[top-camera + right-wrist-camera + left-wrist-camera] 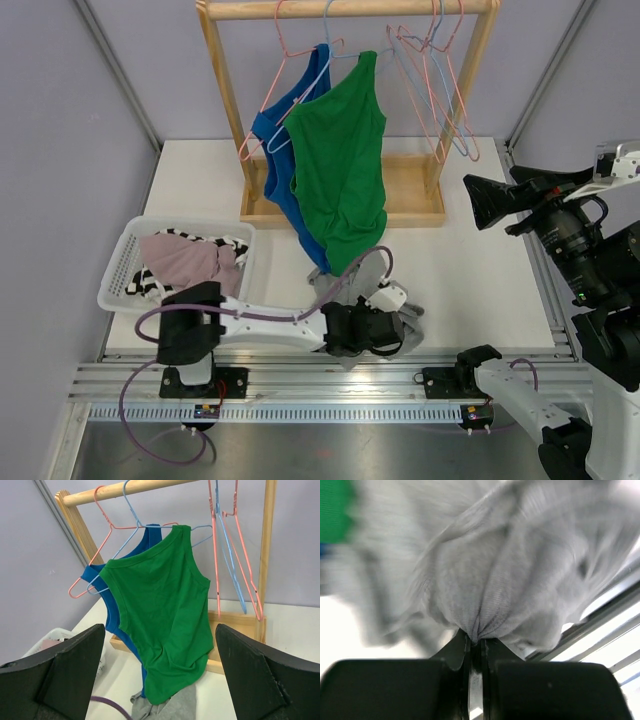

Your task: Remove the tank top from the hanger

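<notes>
I will next swing my left gripper to the left in the top view over the white basket and let go of the grey fabric, since other clothes lie inside the basket.
A green tank top hangs tilted on a light blue hanger on the wooden rack; it also shows in the right wrist view. A blue tank top hangs behind it on a pink hanger. A grey tank top lies crumpled on the table below them. My left gripper is shut on the grey fabric, pinched between its jaws. My right gripper is open and empty at the right, facing the green top, its jaws wide apart.
A white basket with pink and striped clothes stands at the left. Several empty pink and blue hangers hang at the rack's right end. The rack's wooden base sits on the table. A metal rail runs along the near edge.
</notes>
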